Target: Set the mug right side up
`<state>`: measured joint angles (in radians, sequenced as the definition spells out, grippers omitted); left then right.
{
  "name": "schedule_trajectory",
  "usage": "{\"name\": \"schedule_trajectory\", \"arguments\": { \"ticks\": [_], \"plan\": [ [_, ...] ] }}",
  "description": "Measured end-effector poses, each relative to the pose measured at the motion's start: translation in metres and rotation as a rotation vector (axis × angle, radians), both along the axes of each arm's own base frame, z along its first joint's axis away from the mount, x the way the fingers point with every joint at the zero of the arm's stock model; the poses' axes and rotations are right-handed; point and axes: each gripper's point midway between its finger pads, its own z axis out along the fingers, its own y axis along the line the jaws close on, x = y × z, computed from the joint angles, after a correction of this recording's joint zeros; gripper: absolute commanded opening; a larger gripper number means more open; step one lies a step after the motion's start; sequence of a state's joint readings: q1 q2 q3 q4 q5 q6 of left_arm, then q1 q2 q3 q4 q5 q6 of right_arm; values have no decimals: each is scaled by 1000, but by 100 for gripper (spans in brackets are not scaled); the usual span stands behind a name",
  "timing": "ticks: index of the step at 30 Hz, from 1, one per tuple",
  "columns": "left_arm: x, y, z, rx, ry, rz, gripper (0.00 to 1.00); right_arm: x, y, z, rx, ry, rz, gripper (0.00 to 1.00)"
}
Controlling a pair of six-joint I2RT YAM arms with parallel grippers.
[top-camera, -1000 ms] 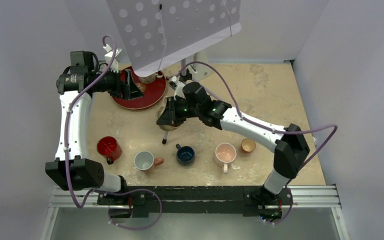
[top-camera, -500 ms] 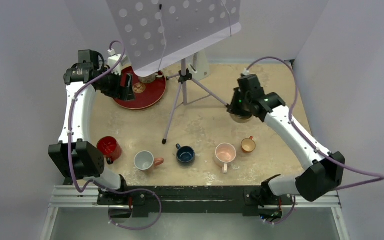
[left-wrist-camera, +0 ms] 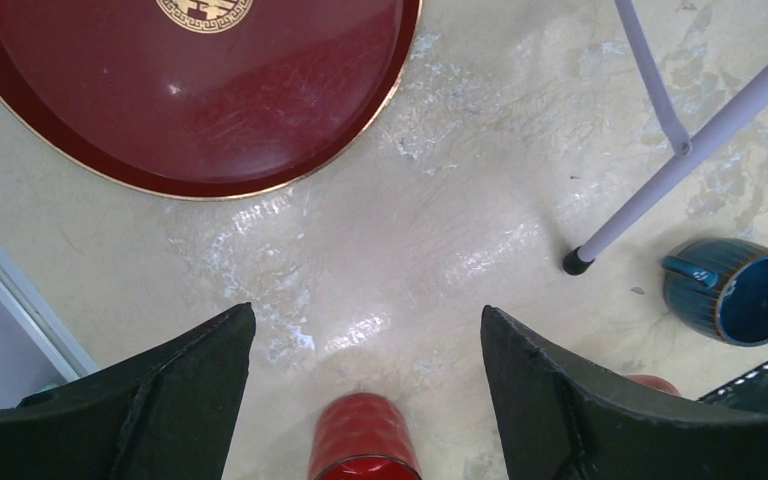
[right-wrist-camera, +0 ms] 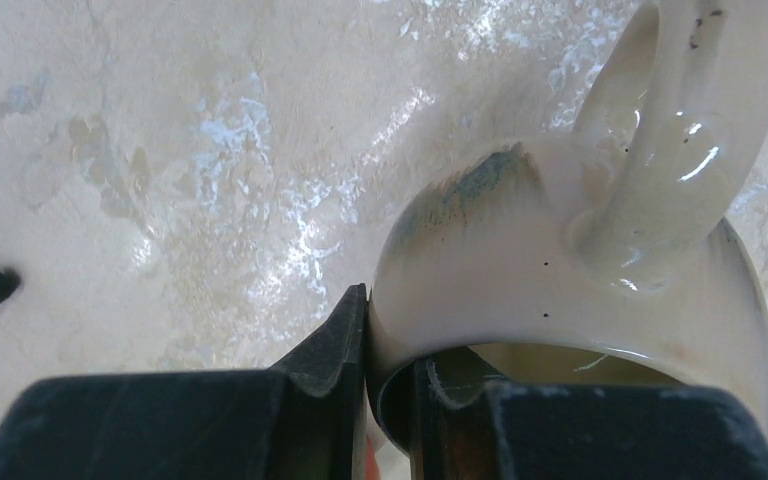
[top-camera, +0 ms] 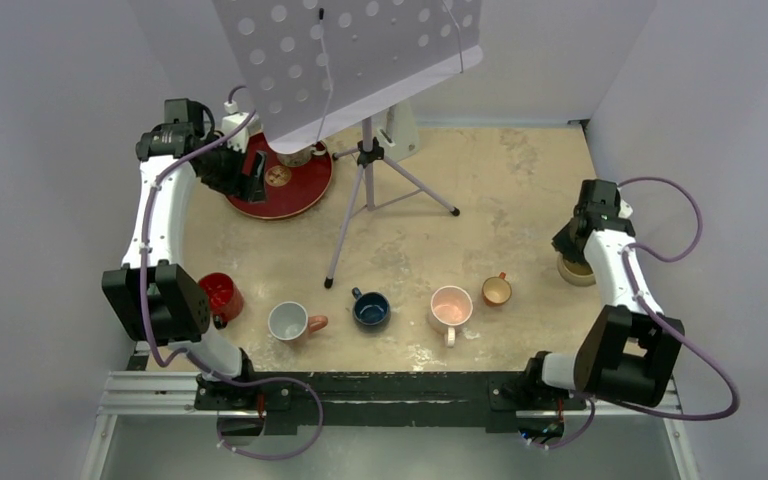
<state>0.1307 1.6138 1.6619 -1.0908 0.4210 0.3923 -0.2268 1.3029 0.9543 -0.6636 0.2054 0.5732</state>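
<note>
The mug's opening already faces up and clear tabletop is below my right gripper, so next I will lower the mug onto the tabletop, base first, and let go of the mug's rim.
The mug is cream with a loop handle. My right gripper is shut on its rim, one finger outside the wall and one inside, the mouth facing the wrist camera. From above, the mug shows just below the right gripper, at the table's far right edge; I cannot tell whether it touches the table. My left gripper hangs open over the near edge of the red tray. Nothing is between its fingers.
A music stand's tripod stands mid-table, its sheet hiding part of the tray. A row of upright mugs lines the front: red, grey, blue, pink, small orange. Another cup sits on the tray.
The right arm swung from the table's middle to the far right edge, carrying the cream mug. The left gripper shifted slightly at the tray and stayed open.
</note>
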Motion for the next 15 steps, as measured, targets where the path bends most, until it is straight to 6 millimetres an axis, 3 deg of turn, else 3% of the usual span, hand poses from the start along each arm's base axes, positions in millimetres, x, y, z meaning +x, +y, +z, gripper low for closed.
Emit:
{"name": "schedule_trajectory", "arguments": {
  "ticks": [3, 6, 9, 11, 13, 15],
  "plan": [
    [6, 3, -4, 17, -4, -9, 86, 5, -8, -7, 10, -12, -27, 0],
    [17, 5, -9, 32, -11, -16, 86, 8, -16, -26, 39, 4, -53, 0],
    [32, 7, -14, 66, -24, -35, 86, 1, -17, -48, 70, 49, -69, 0],
    [49, 6, -17, 97, -55, -66, 87, 1, -15, -52, 83, 50, -67, 0],
    [66, 3, -20, 131, -93, -102, 87, 3, -14, -52, 90, 42, -62, 5],
    [84, 0, -24, 183, -141, -159, 87, 4, -13, -52, 95, 39, -58, 16]
  ]
}}
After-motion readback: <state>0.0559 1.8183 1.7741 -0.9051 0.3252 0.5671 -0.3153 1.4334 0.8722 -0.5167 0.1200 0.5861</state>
